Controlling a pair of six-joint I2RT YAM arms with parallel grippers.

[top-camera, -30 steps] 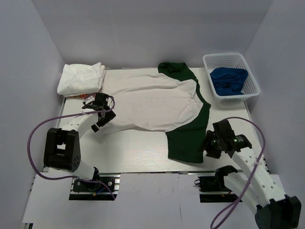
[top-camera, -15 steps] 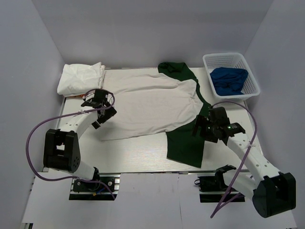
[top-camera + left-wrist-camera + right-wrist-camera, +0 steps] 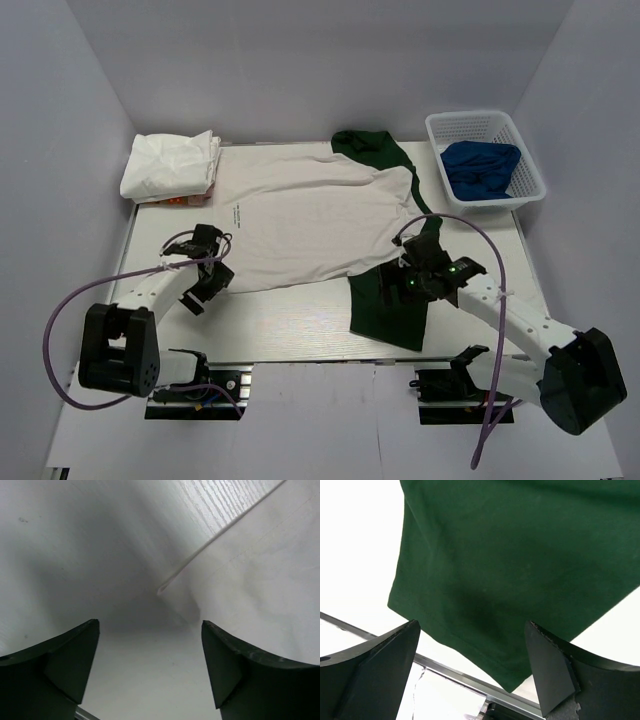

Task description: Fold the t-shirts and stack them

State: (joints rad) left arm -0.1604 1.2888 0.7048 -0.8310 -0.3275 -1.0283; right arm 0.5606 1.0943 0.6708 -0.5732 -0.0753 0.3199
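Observation:
Next, the left gripper moves down and toward the shirt, then closes on that corner, since the shirt's hem corner [image 3: 227, 291] [image 3: 164, 593] reaches only partway between my open fingers.
A white t-shirt [image 3: 310, 220] with dark green sleeves and collar lies spread flat on the table, with small black print near its left side. A folded white bundle [image 3: 170, 165] sits at the back left. My left gripper [image 3: 203, 290] is open and empty, low over the bare table just left of the shirt's near-left hem corner [image 3: 167, 586]. My right gripper [image 3: 395, 288] is open and empty, hovering over the green sleeve [image 3: 510, 565] near the table's front edge. In both wrist views the jaws stand wide apart with nothing between them.
A white plastic basket [image 3: 531, 190] holding blue cloth [image 3: 482, 168] stands at the back right. A small orange-red thing [image 3: 172, 201] peeks out beside the folded bundle. A metal rail [image 3: 470, 672] runs along the table's front edge below the sleeve.
My left gripper moved off the shirt's left edge toward the front, to the hem corner. My right gripper swung left from the table's right side to above the green sleeve.

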